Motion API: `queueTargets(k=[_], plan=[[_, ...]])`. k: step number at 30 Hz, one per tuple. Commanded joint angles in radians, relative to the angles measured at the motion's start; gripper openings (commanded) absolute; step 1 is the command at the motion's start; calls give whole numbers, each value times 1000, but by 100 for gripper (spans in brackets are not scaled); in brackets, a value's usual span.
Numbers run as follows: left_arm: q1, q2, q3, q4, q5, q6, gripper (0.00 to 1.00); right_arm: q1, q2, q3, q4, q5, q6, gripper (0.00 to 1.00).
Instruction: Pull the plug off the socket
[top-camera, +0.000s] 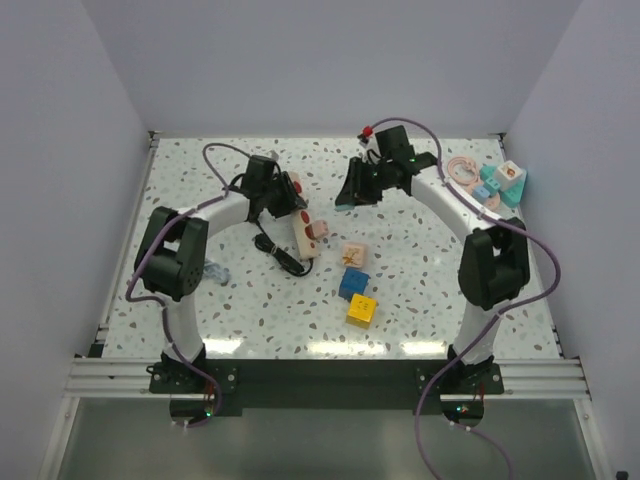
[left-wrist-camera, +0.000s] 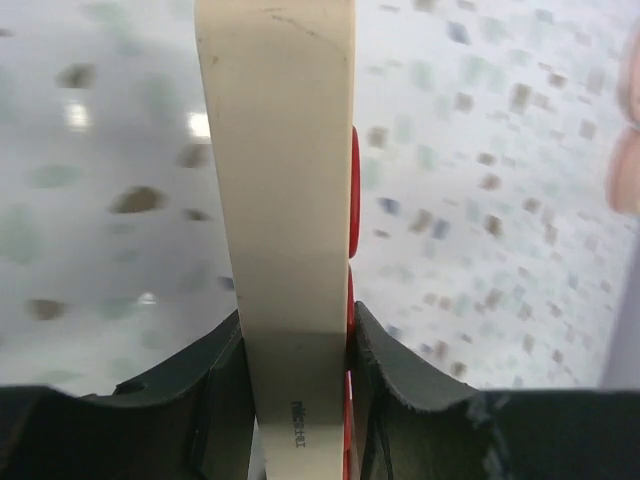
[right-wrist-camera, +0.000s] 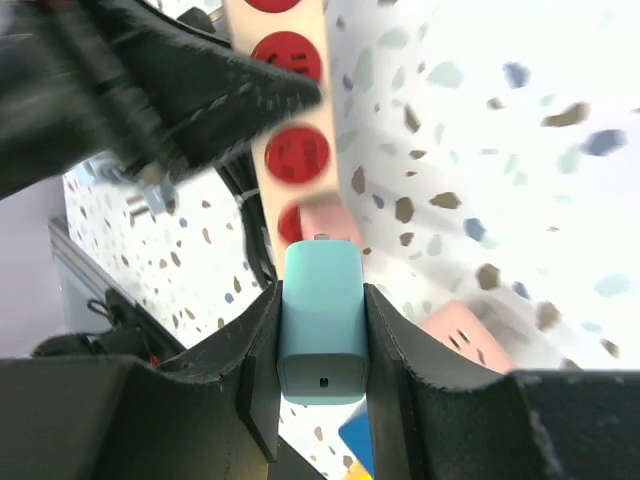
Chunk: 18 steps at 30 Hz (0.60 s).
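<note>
My right gripper next moves down and back to the bare tabletop beside the pink cube and releases the teal plug there, clear of the socket.
The socket is a cream power strip held up off the table, with red outlet faces. My left gripper is shut on its far end. In the left wrist view the strip stands edge-on between the pads, with the gripper around it. My right gripper is shut on a light-teal plug block. It holds the block clear of the strip, with a metal prong showing at the block's tip. A pink plug sits on the strip. A thin black cord lies beside the strip.
Pink, blue and yellow toy cubes lie right of the strip. More toy blocks and a coiled pink cable sit at the back right. A small grey object lies near the left arm.
</note>
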Motion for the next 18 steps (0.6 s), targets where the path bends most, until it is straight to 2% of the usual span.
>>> queueTargets(k=[1, 4, 5, 10, 13, 18], plan=[[79, 76, 25, -182, -242, 74, 0, -47, -115, 65, -48, 28, 5, 0], [82, 85, 33, -192, -226, 93, 0, -70, -77, 154, -118, -15, -39, 0], [82, 53, -14, -158, -213, 99, 0, -74, -57, 195, -164, -14, -65, 0], [83, -16, -42, -69, -141, 114, 0, -86, -40, 200, -195, 74, -59, 0], [83, -38, -41, -27, -66, 128, 0, -87, -23, 139, -192, 106, -53, 0], [83, -74, -41, 29, 47, 147, 0, -90, -14, -22, -76, 63, -29, 0]])
